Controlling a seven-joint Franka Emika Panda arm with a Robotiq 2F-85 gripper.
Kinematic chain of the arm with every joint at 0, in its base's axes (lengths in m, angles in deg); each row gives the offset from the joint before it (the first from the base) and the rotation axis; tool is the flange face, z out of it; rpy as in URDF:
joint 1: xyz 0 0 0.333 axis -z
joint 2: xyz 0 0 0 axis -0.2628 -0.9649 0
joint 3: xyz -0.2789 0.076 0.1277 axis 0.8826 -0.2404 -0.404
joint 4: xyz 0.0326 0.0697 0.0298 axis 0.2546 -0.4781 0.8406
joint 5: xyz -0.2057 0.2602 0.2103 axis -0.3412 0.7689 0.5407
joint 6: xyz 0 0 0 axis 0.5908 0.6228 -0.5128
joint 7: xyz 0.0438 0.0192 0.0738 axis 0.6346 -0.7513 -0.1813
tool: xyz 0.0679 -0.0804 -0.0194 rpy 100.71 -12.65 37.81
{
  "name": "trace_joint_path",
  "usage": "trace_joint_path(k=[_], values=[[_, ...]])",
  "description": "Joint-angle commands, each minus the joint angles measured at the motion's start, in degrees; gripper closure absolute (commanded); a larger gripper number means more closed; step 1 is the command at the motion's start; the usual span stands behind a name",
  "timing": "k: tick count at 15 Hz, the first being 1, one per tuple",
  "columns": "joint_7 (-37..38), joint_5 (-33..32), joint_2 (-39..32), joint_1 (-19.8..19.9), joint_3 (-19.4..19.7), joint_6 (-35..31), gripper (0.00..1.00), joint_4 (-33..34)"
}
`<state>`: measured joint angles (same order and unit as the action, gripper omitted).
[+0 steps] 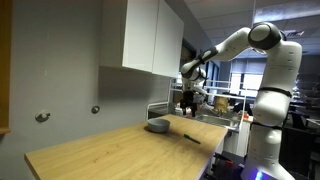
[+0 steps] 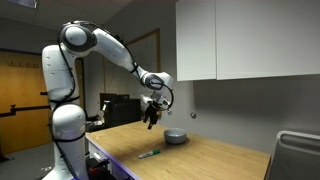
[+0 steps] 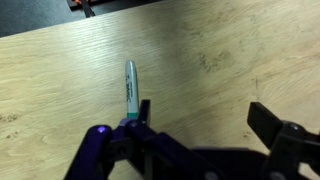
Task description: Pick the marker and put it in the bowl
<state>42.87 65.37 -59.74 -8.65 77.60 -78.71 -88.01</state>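
I will move my gripper to the left in the wrist view and down onto the marker, because it is below the gripper's open fingers and outside them on that side.
The marker, a thin white stick with a green cap, lies flat on the wooden table; it also shows in both exterior views. The grey-blue bowl sits on the table a little way from it and is out of the wrist view. My gripper hangs open and empty well above the table. In the wrist view the marker lies just beyond my left finger, outside the jaws.
White wall cabinets hang above the table's far side. The wooden table ends at an edge near the marker. Desks and office clutter stand behind the arm.
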Motion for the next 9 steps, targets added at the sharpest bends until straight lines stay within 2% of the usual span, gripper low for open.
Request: trace_joint_path(k=[1,4,9], values=[[3.71,1.32,-6.05,1.86,0.11,-1.98,0.00,2.67],[4.61,1.35,-9.53,3.06,0.44,-2.98,0.00,2.78],[2.02,1.52,-14.69,4.48,0.42,0.55,0.00,4.80]])
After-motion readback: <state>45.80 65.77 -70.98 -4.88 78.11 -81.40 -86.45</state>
